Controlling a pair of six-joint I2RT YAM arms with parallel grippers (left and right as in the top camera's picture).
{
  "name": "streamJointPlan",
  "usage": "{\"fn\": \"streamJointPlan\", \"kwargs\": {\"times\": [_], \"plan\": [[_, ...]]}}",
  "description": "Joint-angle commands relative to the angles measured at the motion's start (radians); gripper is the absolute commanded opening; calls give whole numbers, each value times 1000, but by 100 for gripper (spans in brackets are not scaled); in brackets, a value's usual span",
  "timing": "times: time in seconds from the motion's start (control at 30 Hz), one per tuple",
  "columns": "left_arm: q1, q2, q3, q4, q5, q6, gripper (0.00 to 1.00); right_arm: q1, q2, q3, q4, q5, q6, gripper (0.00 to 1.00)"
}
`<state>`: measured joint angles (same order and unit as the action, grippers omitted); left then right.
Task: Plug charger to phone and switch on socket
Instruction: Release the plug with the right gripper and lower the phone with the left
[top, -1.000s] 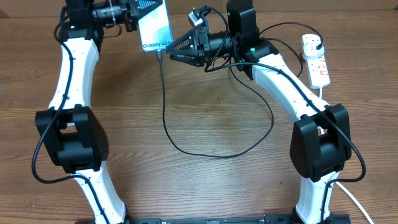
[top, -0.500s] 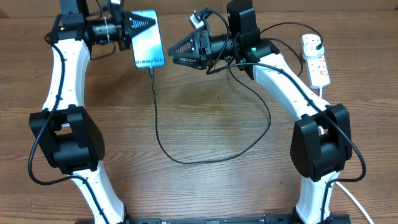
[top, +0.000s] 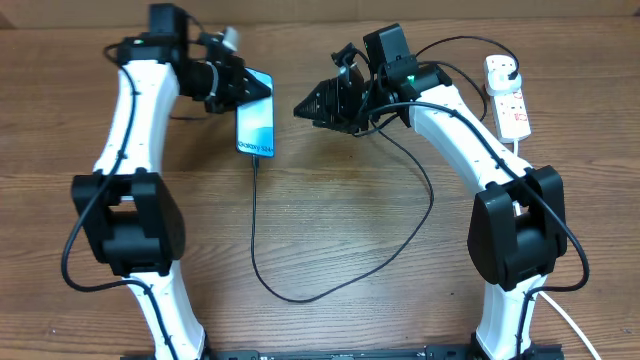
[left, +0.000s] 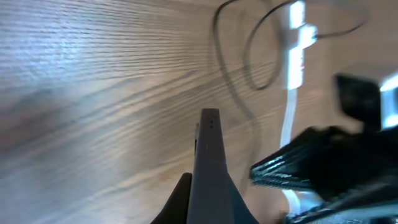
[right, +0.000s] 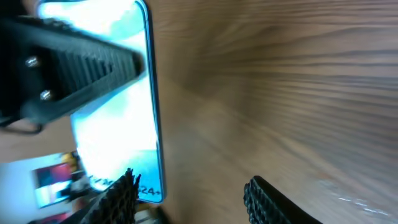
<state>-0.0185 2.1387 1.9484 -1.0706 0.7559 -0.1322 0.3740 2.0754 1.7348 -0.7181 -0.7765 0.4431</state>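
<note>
The charger (top: 300, 297) already meets the phone's lower edge, so I need to lower the tilted phone in my left gripper onto the clear table below next and let go of the phone's top end.
My left gripper (top: 255, 88) is shut on the phone (top: 256, 128), a slim handset with a light blue screen, held tilted above the table at back centre. The left wrist view shows the phone (left: 208, 162) edge-on between that gripper's (left: 209, 202) fingers. The charger (top: 300, 297), a thin black cable, meets the phone's lower edge, loops toward the front and runs up to a white plug (top: 505, 66) in the socket (top: 513, 103) at back right. My right gripper (top: 303, 106) hangs open just right of the phone, holding nothing. In the right wrist view the phone (right: 118, 118) lies left of the right gripper (right: 193, 199).
The wooden table (top: 350, 230) carries the cable loop across its middle. A thick white cord (top: 562, 318) runs off at the front right. Both arm bases stand at the front edge, left (top: 125, 225) and right (top: 515, 235).
The left arm has carried the phone nearer and a little right, dragging the cable loop with it. The right gripper has opened wider and moved slightly nearer.
</note>
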Motion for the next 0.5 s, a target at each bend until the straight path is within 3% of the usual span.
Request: {"fn": "streamJointPlan", "kwargs": {"times": [0.0, 0.2, 0.47], "plan": [[-49, 7, 8, 8, -167, 96, 5, -3, 6, 6, -23, 140, -60, 57], [-60, 95, 8, 12, -174, 48, 4, -3, 6, 6, -67, 174, -86, 59], [-43, 230, 8, 21, -59, -3, 4, -3, 6, 6, -89, 203, -89, 62]]}}
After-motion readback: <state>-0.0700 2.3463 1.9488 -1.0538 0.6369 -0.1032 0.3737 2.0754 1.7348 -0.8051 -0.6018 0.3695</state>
